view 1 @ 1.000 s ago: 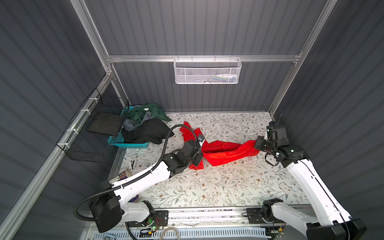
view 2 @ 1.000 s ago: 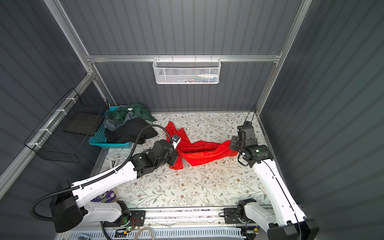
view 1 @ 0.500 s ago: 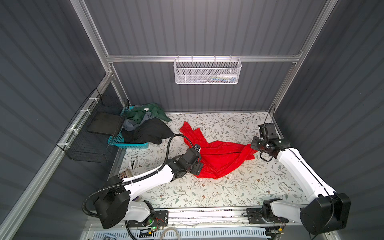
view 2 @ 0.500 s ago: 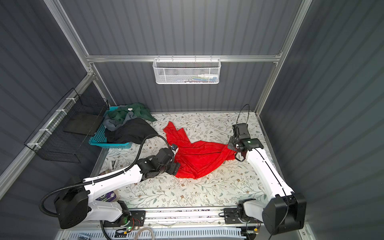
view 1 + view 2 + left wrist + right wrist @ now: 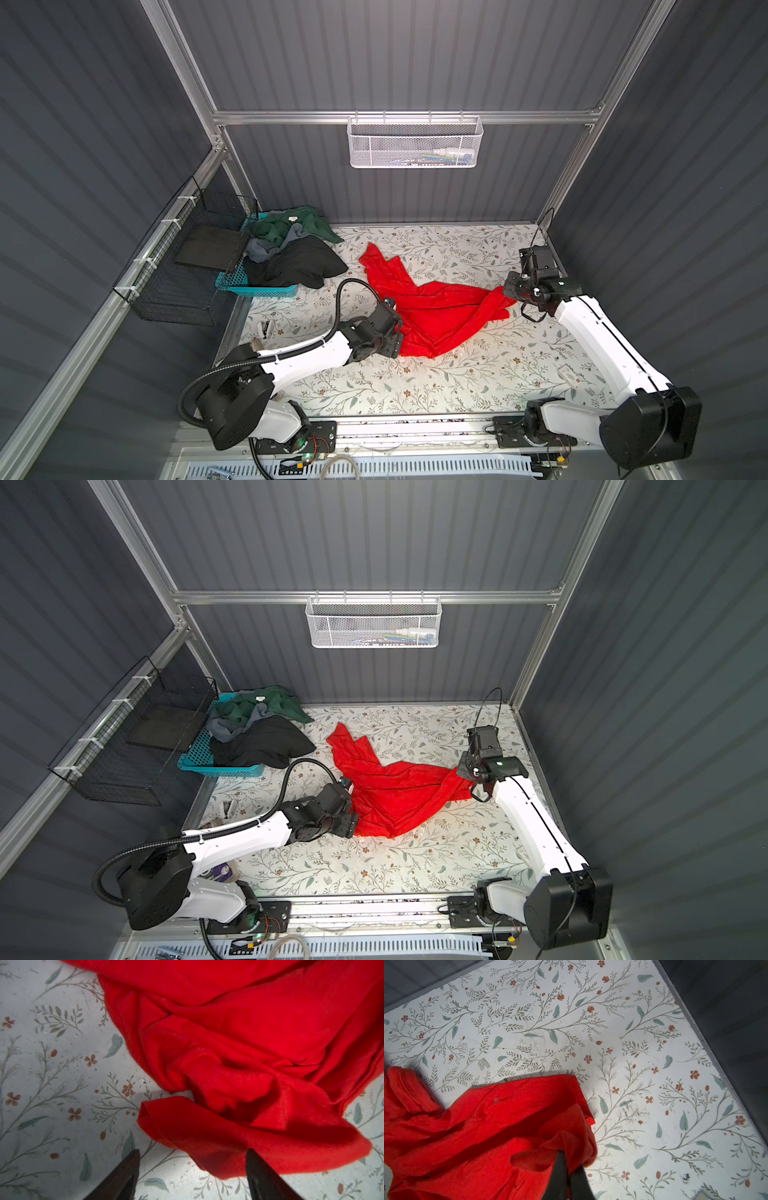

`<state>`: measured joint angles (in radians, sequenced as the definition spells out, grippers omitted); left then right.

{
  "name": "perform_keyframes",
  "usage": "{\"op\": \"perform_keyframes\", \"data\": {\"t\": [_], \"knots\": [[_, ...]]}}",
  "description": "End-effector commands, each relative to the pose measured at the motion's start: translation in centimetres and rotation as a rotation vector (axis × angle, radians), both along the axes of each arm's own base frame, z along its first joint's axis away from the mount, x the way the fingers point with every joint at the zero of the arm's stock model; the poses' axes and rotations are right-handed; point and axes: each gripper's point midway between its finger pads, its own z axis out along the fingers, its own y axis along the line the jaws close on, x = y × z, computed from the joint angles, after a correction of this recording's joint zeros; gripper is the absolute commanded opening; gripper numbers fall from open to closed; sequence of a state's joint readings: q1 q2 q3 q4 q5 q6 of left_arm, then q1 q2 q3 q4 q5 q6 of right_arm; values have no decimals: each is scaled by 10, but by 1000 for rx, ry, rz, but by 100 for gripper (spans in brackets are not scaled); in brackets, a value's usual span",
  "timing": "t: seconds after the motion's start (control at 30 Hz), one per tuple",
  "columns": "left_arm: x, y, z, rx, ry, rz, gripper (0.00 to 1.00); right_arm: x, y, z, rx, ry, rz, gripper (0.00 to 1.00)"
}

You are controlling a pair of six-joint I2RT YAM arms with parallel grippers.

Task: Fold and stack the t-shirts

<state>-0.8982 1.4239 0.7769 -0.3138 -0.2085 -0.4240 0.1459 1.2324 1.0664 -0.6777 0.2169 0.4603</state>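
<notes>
My left gripper comes down next until its fingers straddle the fold of red cloth and closes, since that shirt edge lies just below the open fingers.
A bright red t-shirt [image 5: 436, 316] [image 5: 395, 796] lies crumpled across the middle of the floral table in both top views. My left gripper [image 5: 397, 338] [image 5: 191, 1154] is open at the shirt's near-left edge. A fold of red cloth [image 5: 228, 1043] lies between its fingers, ungripped. My right gripper [image 5: 509, 289] [image 5: 569, 1159] is shut on the shirt's right end [image 5: 477, 1126], low over the table. Dark green [image 5: 291, 220], grey [image 5: 262, 249] and black [image 5: 299, 262] t-shirts are heaped in and over the teal basket [image 5: 266, 291] at the back left.
A black wire rack [image 5: 195, 257] hangs on the left wall beside the basket. A white mesh basket [image 5: 415, 143] hangs on the back rail. Small loose items lie at the table's left edge [image 5: 266, 328]. A small white item [image 5: 569, 376] lies beside the right arm.
My left gripper has opened and let go of the red shirt, which dropped and spread on the table. Both arms came lower. The right gripper kept its hold.
</notes>
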Motion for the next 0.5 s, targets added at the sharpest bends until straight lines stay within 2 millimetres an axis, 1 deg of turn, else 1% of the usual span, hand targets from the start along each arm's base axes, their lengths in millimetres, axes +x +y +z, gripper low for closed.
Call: {"op": "perform_keyframes", "data": {"t": [0.0,0.07,0.17,0.27,0.37,0.47], "knots": [[1,-7,-4,-32,26,33,80,-1,-3,3,-8,-15,-7,0],[2,-13,-6,-70,36,29,79,-1,-3,2,-7,-15,-5,0],[6,-16,-9,-87,43,47,75,-2,-3,1,-6,-12,2,0],[9,-16,-16,-89,59,58,68,-2,-2,-1,-1,-16,1,0],[11,-18,-22,-89,74,65,64,-3,-2,-3,5,-16,2,0],[12,-19,-23,-99,71,70,60,-5,-4,-3,5,-17,-1,0]]}}
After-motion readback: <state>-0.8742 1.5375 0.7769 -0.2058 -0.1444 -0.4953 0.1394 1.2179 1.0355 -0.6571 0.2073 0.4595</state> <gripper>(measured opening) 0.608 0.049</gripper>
